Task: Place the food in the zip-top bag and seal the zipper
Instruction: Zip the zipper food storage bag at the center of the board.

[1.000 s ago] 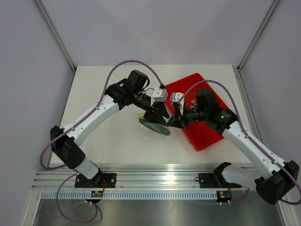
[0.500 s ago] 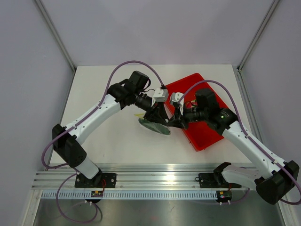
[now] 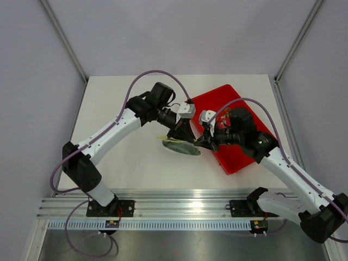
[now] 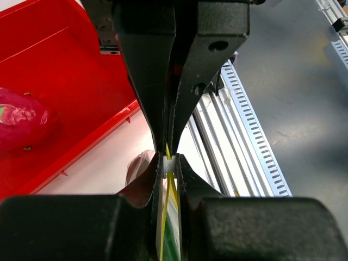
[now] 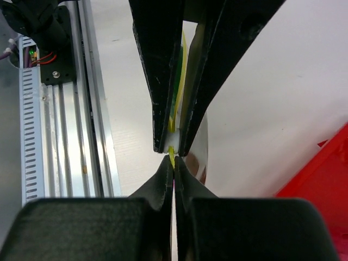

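The yellow parts of the zipper are still apart, so my left gripper should next pull the white slider along the zipper [image 3: 160, 137] away from the red tray, then move outward with it, and let it go.
The clear zip-top bag [image 3: 182, 148] hangs over the white table just left of the red tray, with the dark green food [image 3: 179, 147] inside it. Its yellow-green zipper [image 3: 163, 137] runs along the far edge. My left gripper [image 3: 183, 134] is shut on the zipper at its white slider [image 4: 169, 165], and my right gripper [image 3: 202, 142] is shut on the zipper strip [image 5: 172, 156] right beside it, tip to tip. In the left wrist view my left gripper [image 4: 170, 163] shows the yellow strip and green food [image 4: 173, 244] between its jaws. In the right wrist view my right gripper [image 5: 173, 161] pinches the strip tightly.
The red tray [image 3: 239, 157] stands at the right under the right arm; a pink dragon fruit [image 4: 22, 117] lies in it. An aluminium rail [image 3: 179, 209] runs along the table's near edge. Grey walls enclose the table at the back and sides.
The bag and both grippers have shifted slightly right and toward the near edge. A little more of the yellow-green strip shows left of the left gripper. Both grips are unchanged.
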Controlling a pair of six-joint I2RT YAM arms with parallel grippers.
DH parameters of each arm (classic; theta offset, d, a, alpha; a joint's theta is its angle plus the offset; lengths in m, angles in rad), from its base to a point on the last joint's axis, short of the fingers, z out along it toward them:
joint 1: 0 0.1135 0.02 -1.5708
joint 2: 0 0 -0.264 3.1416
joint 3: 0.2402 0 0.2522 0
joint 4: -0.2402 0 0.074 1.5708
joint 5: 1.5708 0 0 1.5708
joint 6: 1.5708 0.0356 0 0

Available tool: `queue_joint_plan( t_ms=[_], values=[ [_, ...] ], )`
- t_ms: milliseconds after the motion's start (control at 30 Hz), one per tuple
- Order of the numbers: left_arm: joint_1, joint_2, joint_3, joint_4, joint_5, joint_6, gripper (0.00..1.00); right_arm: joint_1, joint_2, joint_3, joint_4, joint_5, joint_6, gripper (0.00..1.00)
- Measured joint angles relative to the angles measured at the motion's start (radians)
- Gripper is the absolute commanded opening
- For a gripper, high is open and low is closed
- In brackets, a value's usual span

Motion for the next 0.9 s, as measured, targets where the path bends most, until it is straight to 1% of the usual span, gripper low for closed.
queue_joint_plan(
  t_ms=[167,500,667,900],
  values=[
    [0.009,0.005,0.0,-0.009,0.001,0.028,0.0,0.005,-0.058,-0.039,0.029,0.08,0.004,0.0],
    [0.07,0.019,-0.006,-0.087,-0.002,0.072,0.0,0.005,-0.064,-0.049,0.08,0.28,0.069,0.0],
    [0.145,0.013,-0.066,-0.098,0.004,0.079,0.0,0.005,-0.052,-0.052,0.11,0.375,0.099,0.0],
    [0.287,-0.037,-0.183,-0.102,0.027,0.063,0.0,-0.002,-0.036,-0.071,0.178,0.445,0.124,0.0]
  ],
)
